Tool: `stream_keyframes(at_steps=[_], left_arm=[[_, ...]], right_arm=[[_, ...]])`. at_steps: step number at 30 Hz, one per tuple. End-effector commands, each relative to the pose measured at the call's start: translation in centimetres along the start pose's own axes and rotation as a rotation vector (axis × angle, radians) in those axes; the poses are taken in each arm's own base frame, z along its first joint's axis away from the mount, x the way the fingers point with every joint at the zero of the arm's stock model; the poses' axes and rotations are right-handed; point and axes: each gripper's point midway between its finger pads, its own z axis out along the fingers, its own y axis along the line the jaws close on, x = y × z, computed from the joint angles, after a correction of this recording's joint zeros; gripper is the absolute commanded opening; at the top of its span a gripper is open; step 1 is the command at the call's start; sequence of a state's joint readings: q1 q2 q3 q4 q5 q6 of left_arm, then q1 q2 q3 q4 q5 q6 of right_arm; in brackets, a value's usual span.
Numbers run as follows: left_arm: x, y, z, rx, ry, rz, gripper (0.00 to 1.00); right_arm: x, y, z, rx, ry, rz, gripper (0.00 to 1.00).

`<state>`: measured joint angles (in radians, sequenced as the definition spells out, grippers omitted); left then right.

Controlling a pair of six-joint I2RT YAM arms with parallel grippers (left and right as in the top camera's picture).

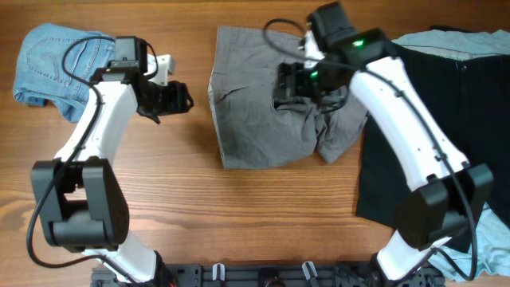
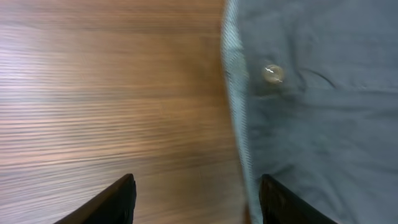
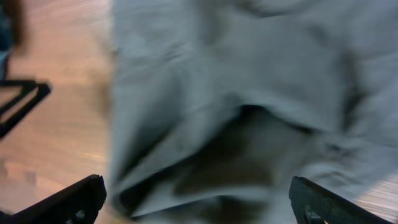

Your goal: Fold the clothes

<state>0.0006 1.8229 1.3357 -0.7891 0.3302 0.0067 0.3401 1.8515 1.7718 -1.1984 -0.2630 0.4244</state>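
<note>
I will next move my left gripper down and back to the waistband's near corner (image 1: 225, 163). That corner is below my left gripper and to its right in the overhead view, next to bare wood.
The grey shorts (image 1: 263, 119) lie crumpled at the table's middle, waistband edge to the left, one leg bunched at the right. My left gripper (image 1: 182, 98) is open and empty, just left of the waistband; its view shows the waistband edge and button (image 2: 272, 73). My right gripper (image 1: 285, 86) is open above the shorts' upper middle; its view shows blurred grey folds (image 3: 236, 124) between the fingers. The light-blue denim shorts (image 1: 52, 68) lie at the far left. The black garment (image 1: 430, 135) lies at the right under my right arm.
Pale-blue cloth (image 1: 490, 239) shows at the lower right and another strip (image 1: 454, 40) at the top right by the black garment. Bare wooden tabletop (image 1: 239, 215) runs along the front.
</note>
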Motion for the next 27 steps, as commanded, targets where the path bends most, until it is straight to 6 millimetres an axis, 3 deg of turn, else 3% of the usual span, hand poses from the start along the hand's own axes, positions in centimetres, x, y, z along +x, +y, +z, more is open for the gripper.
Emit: stream_keyframes(at_steps=[1,6,9,10,11,12,13,16,19,24,27], left_arm=[[4.4,-4.2,3.4,0.173,0.156,0.024,0.59],[10.2,-6.7,6.8,0.180,0.327,0.082,0.59],[13.9,-8.8,8.3,0.179,0.432,0.149,0.64],[14.3,-9.1,8.5,0.178,0.444,0.159,0.61],[14.9,-9.1,8.8,0.165,0.460,0.171,0.49],[15.2,-8.6,9.1,0.112,0.470,0.158,0.23],[15.0,-7.1,9.2,0.010,0.463,0.107,0.04],[13.5,-2.1,7.8,-0.212,0.420,-0.031,0.04],[11.4,1.9,5.4,-0.262,0.366,-0.185,0.04],[8.1,9.8,0.9,-0.253,0.222,-0.519,0.04],[7.2,11.0,-0.2,-0.163,0.184,-0.562,0.04]], right_arm=[[-1.0,-4.5,-0.3,0.065,0.011,0.072,1.00],[-0.8,-6.0,-0.9,0.048,0.041,0.094,1.00],[-0.4,-6.2,-0.9,0.054,0.056,0.090,1.00],[-0.4,-6.2,-1.0,0.054,0.057,0.090,1.00],[-0.4,-6.3,-1.0,0.054,0.057,0.090,1.00],[-0.3,-6.3,-0.9,0.055,0.059,0.091,1.00],[-0.3,-6.3,-0.9,0.055,0.060,0.091,1.00],[0.3,-6.4,-1.0,0.062,0.087,0.071,1.00],[2.0,-7.1,-0.4,0.086,0.152,0.063,1.00],[5.8,-7.9,3.0,0.063,0.284,0.047,1.00],[8.0,-7.5,5.0,0.028,0.345,-0.009,1.00]])
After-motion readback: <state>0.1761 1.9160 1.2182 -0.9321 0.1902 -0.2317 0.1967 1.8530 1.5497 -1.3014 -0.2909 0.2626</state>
